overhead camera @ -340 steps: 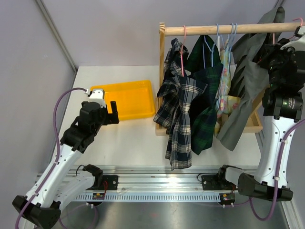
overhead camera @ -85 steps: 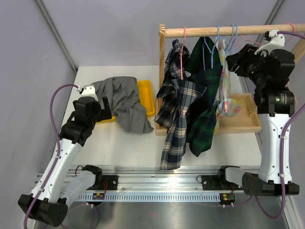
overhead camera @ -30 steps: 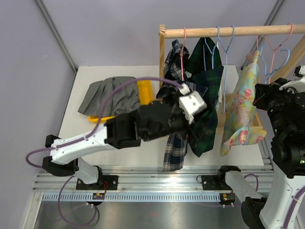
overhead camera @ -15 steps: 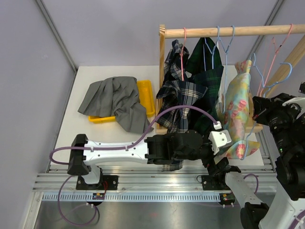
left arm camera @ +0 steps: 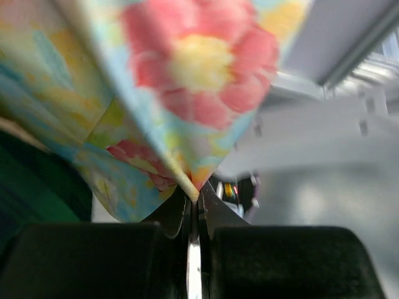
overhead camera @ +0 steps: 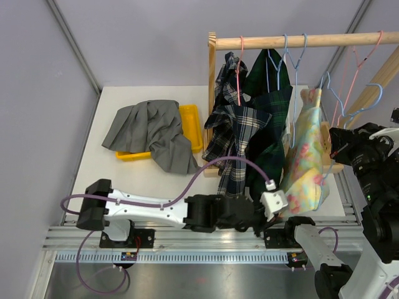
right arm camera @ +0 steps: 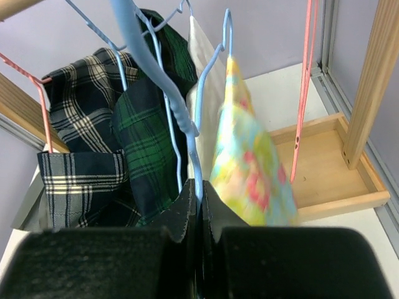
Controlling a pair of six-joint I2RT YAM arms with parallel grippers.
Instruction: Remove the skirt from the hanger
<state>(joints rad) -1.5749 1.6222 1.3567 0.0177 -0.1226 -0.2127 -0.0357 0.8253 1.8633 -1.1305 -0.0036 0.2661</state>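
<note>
My right gripper moves outward to the wooden bar (overhead camera: pixel 349 40) beside the bare pink hanger next and releases the blue hanger there, because its hook sits off the bar.
The skirt (overhead camera: pixel 305 156), pale yellow and blue with pink flowers, hangs from a light blue hanger (overhead camera: pixel 330 93) to the right of the plaid clothes. My left gripper (overhead camera: pixel 285 210) reaches across the near table edge and is shut on the skirt's bottom corner. In the left wrist view the skirt (left arm camera: pixel 187 75) fills the top, and its hem is pinched in the gripper (left arm camera: pixel 194 199). My right gripper (overhead camera: pixel 340 146) is shut on the blue hanger. In the right wrist view the hanger's wire (right arm camera: pixel 198 134) runs down into the closed gripper (right arm camera: pixel 199 187), with the skirt (right arm camera: pixel 252 162) just to its right.
Plaid garments (overhead camera: pixel 240 143) hang on pink and blue hangers from the wooden rail (overhead camera: pixel 268 41). A bare pink hanger (overhead camera: pixel 358 62) hangs at the right. The rack's wooden base (right arm camera: pixel 330 168) lies below. A grey garment (overhead camera: pixel 156 131) is draped over the yellow tray (overhead camera: pixel 194 121).
My left gripper has swung across from the yellow tray to under the skirt and shut on its hem. The skirt has swung left and hangs straighter. The right gripper has moved to the hanger.
</note>
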